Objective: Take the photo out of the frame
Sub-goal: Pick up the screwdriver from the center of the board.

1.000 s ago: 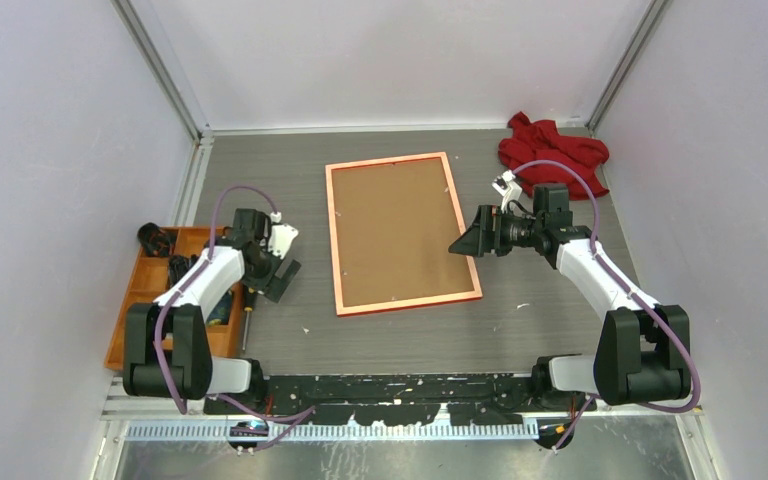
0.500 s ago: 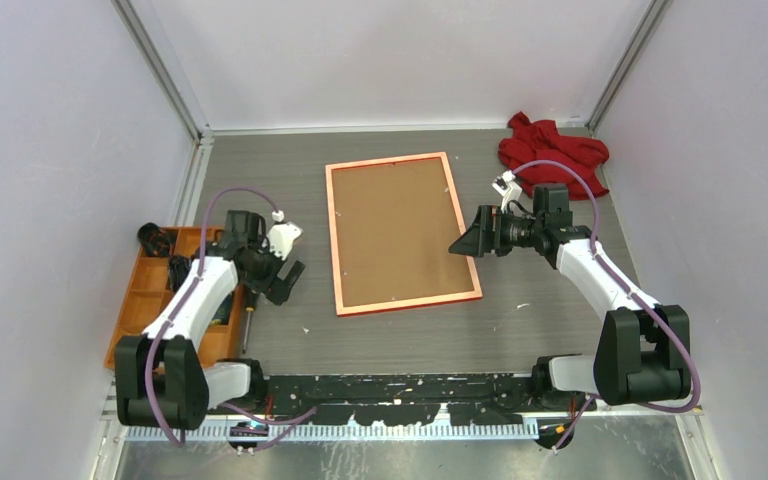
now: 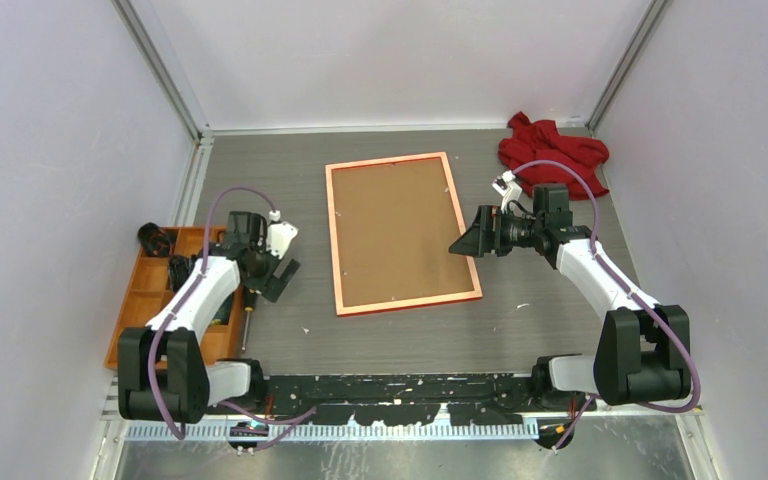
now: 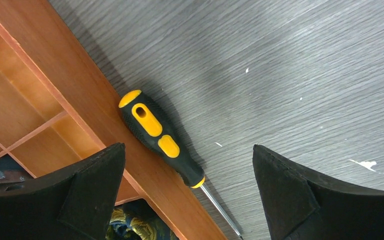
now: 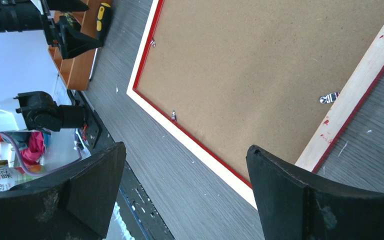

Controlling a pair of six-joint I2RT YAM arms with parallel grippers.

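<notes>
I should lower my left gripper onto the handle's shaft-side half (image 3: pixel 250 299) (image 4: pixel 178 158) and close it, because the screwdriver's yellow-and-black handle is between my open fingers.
The frame (image 3: pixel 332 240) lies face down in the middle of the table, its orange-pink back rim up, with the brown backing board (image 3: pixel 395 230) in it. The photo is hidden under the board. The frame's rim (image 5: pixel 190 142) and small metal tabs (image 5: pixel 329 97) show in the right wrist view. My right gripper (image 3: pixel 463 245) is open and empty, hovering at the frame's right edge. My left gripper (image 3: pixel 278 279) is open and empty over a yellow-and-black screwdriver (image 4: pixel 159 139) that lies on the table against the orange tray (image 4: pixel 80 105).
An orange compartment tray (image 3: pixel 146 285) with dark small items stands at the left edge. The screwdriver (image 3: pixel 246 316) lies beside it. A crumpled red cloth (image 3: pixel 552 152) lies at the back right. Walls close the table on three sides.
My left arm has swung slightly back and left near the tray and screwdriver. The right arm and the frame have not moved.
</notes>
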